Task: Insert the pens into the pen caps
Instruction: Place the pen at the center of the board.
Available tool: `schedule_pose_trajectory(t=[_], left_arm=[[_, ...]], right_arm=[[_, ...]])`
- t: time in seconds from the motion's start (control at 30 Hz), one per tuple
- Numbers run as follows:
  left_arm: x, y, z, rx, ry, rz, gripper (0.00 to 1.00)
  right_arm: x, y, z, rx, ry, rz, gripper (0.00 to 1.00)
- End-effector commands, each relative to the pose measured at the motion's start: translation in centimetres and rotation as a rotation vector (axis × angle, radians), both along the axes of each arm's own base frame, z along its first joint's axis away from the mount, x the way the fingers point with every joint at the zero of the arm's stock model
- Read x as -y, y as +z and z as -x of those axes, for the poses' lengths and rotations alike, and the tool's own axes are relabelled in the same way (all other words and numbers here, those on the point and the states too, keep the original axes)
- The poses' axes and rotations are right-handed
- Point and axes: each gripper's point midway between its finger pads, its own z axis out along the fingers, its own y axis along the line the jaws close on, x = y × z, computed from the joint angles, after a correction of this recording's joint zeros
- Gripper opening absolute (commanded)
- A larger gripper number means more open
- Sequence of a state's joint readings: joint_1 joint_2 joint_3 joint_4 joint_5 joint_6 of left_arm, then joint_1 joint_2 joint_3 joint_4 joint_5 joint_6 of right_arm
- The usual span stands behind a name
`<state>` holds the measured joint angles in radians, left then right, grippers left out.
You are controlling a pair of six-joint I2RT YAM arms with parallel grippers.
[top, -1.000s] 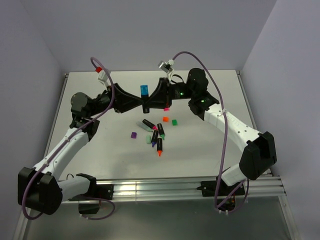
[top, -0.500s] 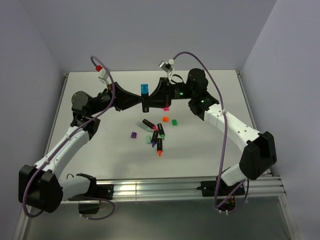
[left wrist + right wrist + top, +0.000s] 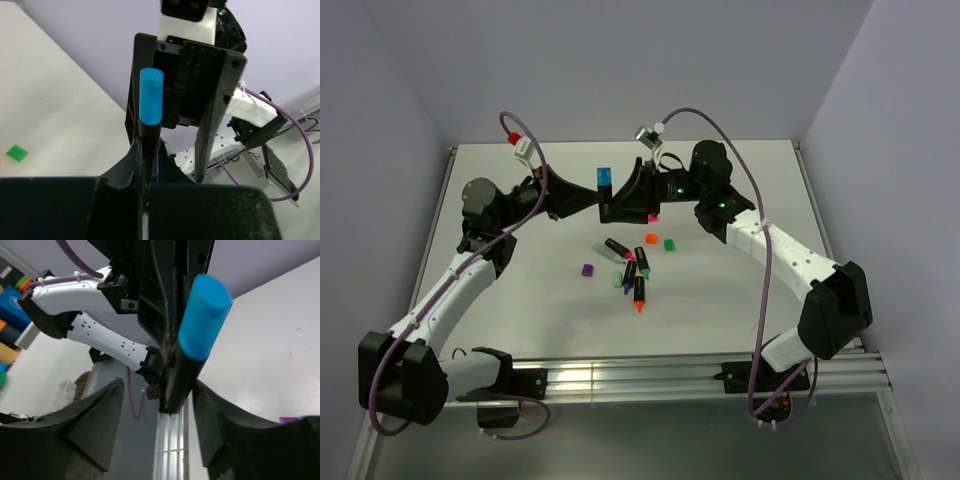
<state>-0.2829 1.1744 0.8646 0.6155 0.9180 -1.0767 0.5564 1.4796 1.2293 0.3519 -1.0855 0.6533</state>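
My left gripper moves to the left in the top view and down to release the pen next, since clear tabletop lies below it on that side.
A black pen (image 3: 607,200) with a blue cap (image 3: 605,179) on its top end is held slanted in the air over the back of the table, its blue end leaning to the back. My left gripper (image 3: 146,146) is shut on the pen's black barrel (image 3: 148,136), below the blue cap (image 3: 151,97). My right gripper (image 3: 157,386) is open, its fingers apart on either side of the barrel (image 3: 181,377) without touching it. More pens (image 3: 629,264) lie in a loose group mid-table, one with an orange tip (image 3: 639,294). Loose caps lie around them: pink (image 3: 653,217), orange (image 3: 651,238), green (image 3: 669,243), purple (image 3: 587,270).
The grey table (image 3: 520,300) is walled at the back and both sides. An aluminium rail (image 3: 660,378) runs along its near edge by the arm bases. Both arms meet over the back middle, above the scattered pens and caps.
The left gripper has shut on the blue-capped pen. The right gripper, shut on it before, has opened and let go. The pen has shifted slightly up and left.
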Motion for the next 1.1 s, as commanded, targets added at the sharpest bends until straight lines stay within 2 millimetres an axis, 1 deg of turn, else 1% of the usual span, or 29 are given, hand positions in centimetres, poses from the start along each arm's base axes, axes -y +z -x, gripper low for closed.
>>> schedule_pose_trajectory(t=[0.0, 0.03, 0.07, 0.13, 0.17, 0.2, 0.23, 0.27, 0.3, 0.33, 0.37, 0.4, 0.43, 0.47, 0.5, 0.53, 0.57, 0.6, 0.63, 0.67, 0.7, 0.73, 0.77, 0.8, 0.83, 0.9, 1.0, 1.03, 1.07], left_arm=[[-1.3, 1.9, -0.4, 0.078, 0.054, -0.014, 0.00], [-1.5, 1.9, -0.6, 0.081, 0.063, -0.023, 0.01], [-1.7, 1.1, -1.0, 0.062, 0.076, -0.052, 0.00], [-2.6, 0.6, -2.0, 0.056, 0.110, -0.097, 0.00], [-3.6, -1.3, -3.2, 0.037, 0.149, -0.168, 0.00], [-4.2, -2.2, -3.9, 0.025, 0.172, -0.212, 0.00], [-4.8, -2.5, -5.3, 0.031, 0.198, -0.256, 0.00], [-6.5, -5.5, -6.1, -0.024, 0.226, -0.371, 0.00], [-7.4, -4.9, -7.3, 0.002, 0.247, -0.412, 0.00], [-8.3, -7.3, -9.0, 0.000, 0.239, -0.486, 0.00], [-10.1, -8.6, -9.9, -0.053, 0.260, -0.520, 0.00], [-11.5, -9.9, -10.3, -0.117, 0.262, -0.546, 0.00], [-12.9, -11.4, -12.0, -0.103, 0.271, -0.603, 0.00], [-14.7, -12.4, -13.1, -0.112, 0.305, -0.643, 0.00], [-15.9, -14.4, -14.3, -0.156, 0.312, -0.695, 0.00], [-17.0, -15.7, -15.2, -0.128, 0.317, -0.757, 0.00], [-18.3, -16.9, -16.0, -0.154, 0.336, -0.785, 0.00], [-19.2, -17.2, -16.8, -0.167, 0.341, -0.797, 0.00], [-20.0, -19.7, -17.7, -0.217, 0.330, -0.815, 0.00], [-21.3, -20.8, -18.3, -0.244, 0.347, -0.834, 0.00], [-22.1, -21.0, -19.3, -0.243, 0.356, -0.845, 0.00], [-22.6, -23.1, -19.9, -0.288, 0.346, -0.851, 0.00], [-23.8, -24.1, -20.3, -0.314, 0.361, -0.865, 0.00], [-24.5, -24.2, -21.1, -0.312, 0.374, -0.871, 0.00], [-24.9, -25.9, -21.5, -0.340, 0.363, -0.869, 0.00], [-26.1, -27.0, -22.2, -0.364, 0.369, -0.861, 0.00], [-26.9, -27.8, -22.8, -0.378, 0.377, -0.855, 0.00], [-27.0, -28.8, -22.9, -0.394, 0.372, -0.860, 0.00], [-27.2, -29.3, -23.0, -0.404, 0.375, -0.867, 0.00]], right_arm=[[0.1, -0.2, -0.4, 0.033, -0.014, -0.011, 0.68], [0.2, -0.4, -0.7, 0.029, -0.024, -0.008, 0.71], [0.3, -0.7, -1.0, 0.024, -0.033, -0.003, 0.77], [0.4, -1.7, -1.7, 0.006, -0.057, 0.018, 0.93], [0.9, -2.1, -2.6, -0.002, -0.095, 0.031, 0.94], [1.1, -2.6, -3.3, 0.014, -0.120, 0.046, 0.95], [1.5, -3.7, -3.8, -0.017, -0.143, 0.082, 0.96], [2.3, -4.0, -5.1, 0.018, -0.189, 0.101, 0.96], [2.6, -4.6, -5.5, 0.019, -0.203, 0.125, 0.96], [3.2, -5.7, -5.6, -0.014, -0.217, 0.175, 0.97], [3.6, -5.7, -6.1, 0.005, -0.239, 0.194, 0.98], [4.2, -6.1, -6.6, 0.045, -0.259, 0.219, 0.98], [4.6, -6.5, -6.4, 0.035, -0.263, 0.244, 0.99], [5.1, -6.8, -6.5, 0.046, -0.269, 0.252, 0.99], [5.4, -7.0, -6.5, 0.039, -0.271, 0.256, 1.00], [5.7, -7.0, -6.5, 0.038, -0.274, 0.256, 1.00], [6.0, -7.0, -6.4, 0.037, -0.280, 0.257, 1.00], [6.5, -7.0, -6.6, 0.035, -0.292, 0.256, 1.00], [6.7, -7.3, -6.6, 0.031, -0.293, 0.259, 1.00], [6.9, -7.3, -6.6, 0.034, -0.298, 0.260, 1.00], [7.3, -7.1, -6.6, 0.043, -0.306, 0.258, 1.00], [7.4, -7.2, -6.5, 0.046, -0.307, 0.258, 1.00], [7.6, -7.5, -6.4, 0.044, -0.309, 0.262, 1.00], [7.7, -7.4, -6.4, 0.045, -0.311, 0.262, 1.00], [7.8, -7.6, -6.3, 0.039, -0.308, 0.264, 1.00], [7.9, -7.8, -6.3, 0.034, -0.308, 0.269, 1.00], [8.0, -8.0, -6.3, 0.030, -0.305, 0.273, 1.00], [7.9, -8.1, -6.4, 0.028, -0.305, 0.273, 1.00], [7.9, -8.1, -6.4, 0.025, -0.304, 0.273, 1.00]])
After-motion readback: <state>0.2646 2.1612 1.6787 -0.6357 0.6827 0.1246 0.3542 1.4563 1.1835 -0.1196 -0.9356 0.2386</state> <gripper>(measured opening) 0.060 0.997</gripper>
